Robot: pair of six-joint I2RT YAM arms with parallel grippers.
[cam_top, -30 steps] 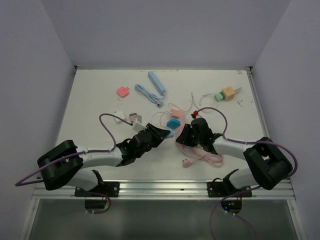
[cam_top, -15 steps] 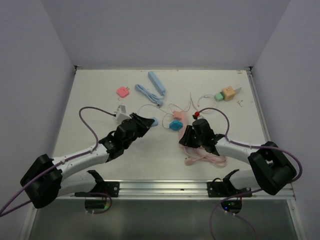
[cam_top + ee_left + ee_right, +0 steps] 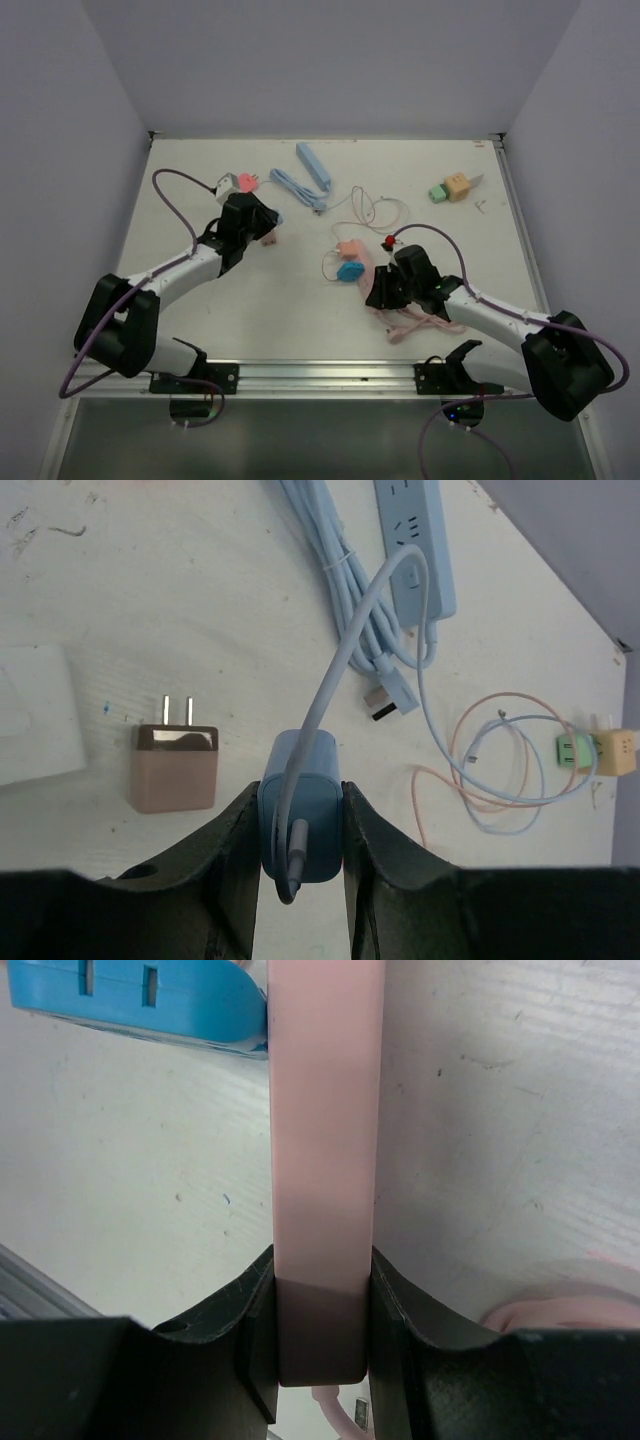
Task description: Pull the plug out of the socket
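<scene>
My left gripper lowers the blue plug (image 3: 300,815) next and releases it on the bare tabletop (image 3: 239,763) beside the brown charger, since that spot lies below my gripper.
My left gripper (image 3: 264,224) is at the far left of the table, shut on a blue plug (image 3: 300,815) whose blue cable (image 3: 345,655) loops up from it. The plug hangs free between the fingers (image 3: 232,825), in no socket. My right gripper (image 3: 379,289) is shut on the near end of a pink socket strip (image 3: 325,1130), which lies on the table (image 3: 290,300) near the middle (image 3: 349,249). A blue adapter (image 3: 140,1000) sits against the strip's far end, also in the top view (image 3: 350,271).
A brown charger (image 3: 172,768) lies prongs up beside the left gripper, a white adapter (image 3: 35,725) left of it. A light blue power strip (image 3: 313,166) and coiled cable (image 3: 290,184) lie at the back. Green and yellow cubes (image 3: 452,188) lie far right. A pink cable coil (image 3: 412,321) lies under my right arm.
My left gripper has pulled away to the far left with the blue plug, well apart from the pink strip. My right gripper has drawn the pink strip slightly right and nearer.
</scene>
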